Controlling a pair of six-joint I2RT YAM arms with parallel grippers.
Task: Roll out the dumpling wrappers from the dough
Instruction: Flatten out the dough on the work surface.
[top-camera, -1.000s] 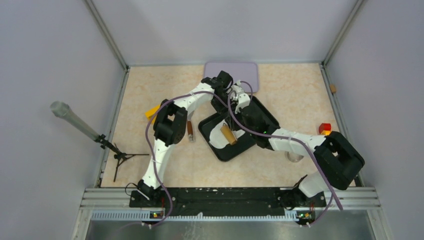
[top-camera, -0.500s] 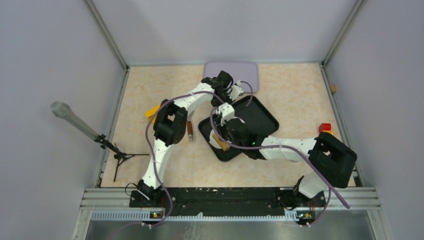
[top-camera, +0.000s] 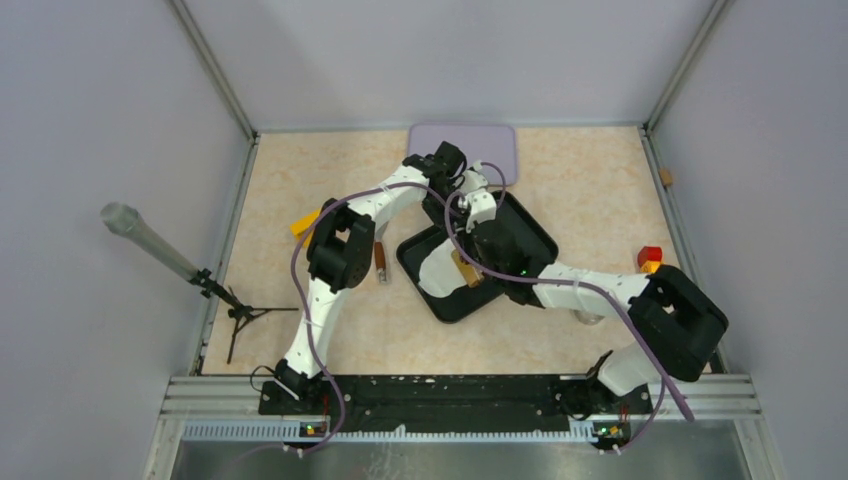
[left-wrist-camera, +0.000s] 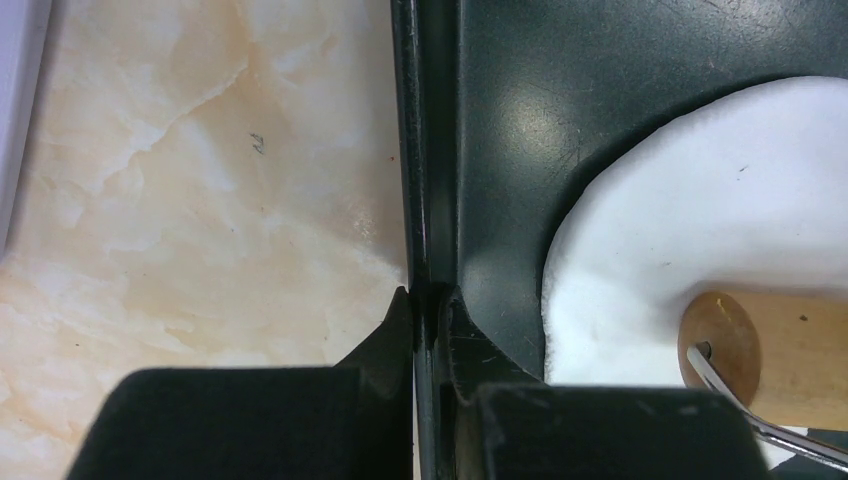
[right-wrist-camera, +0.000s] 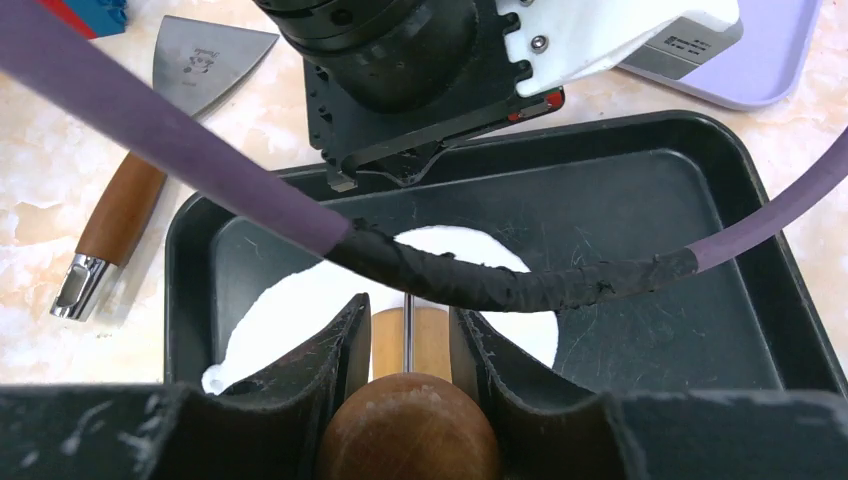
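My right gripper lifts the roller (top-camera: 464, 270) next, swings right in the top view and brings it down onto the tabletop beside the tray, as the dough is flat.
The dough (right-wrist-camera: 290, 310) lies rolled out as a flat, oblong white sheet in the black tray (right-wrist-camera: 183, 270). A wooden roller (right-wrist-camera: 408, 345) rests on it, and my right gripper (right-wrist-camera: 408, 315) is shut on the roller's handle. In the top view the roller (top-camera: 464, 270) sits over the dough (top-camera: 433, 270) in the tray's near-left half. My left gripper (left-wrist-camera: 426, 305) is shut on the tray's rim (left-wrist-camera: 425, 150), with the dough's edge (left-wrist-camera: 700, 220) just to its right. In the top view that gripper (top-camera: 443, 210) stands at the tray's far-left edge. No dumpling wrappers are in view.
A bench scraper (right-wrist-camera: 120, 205) with a wooden handle lies on the table left of the tray. A purple board (top-camera: 462, 150) sits behind it. A red and yellow block (top-camera: 650, 257) is at the right, and a tripod stand (top-camera: 185, 268) at the left wall.
The right gripper pushed the roller toward the tray's near-left corner, then drew it back to about where it began. The left gripper has kept its hold on the rim.
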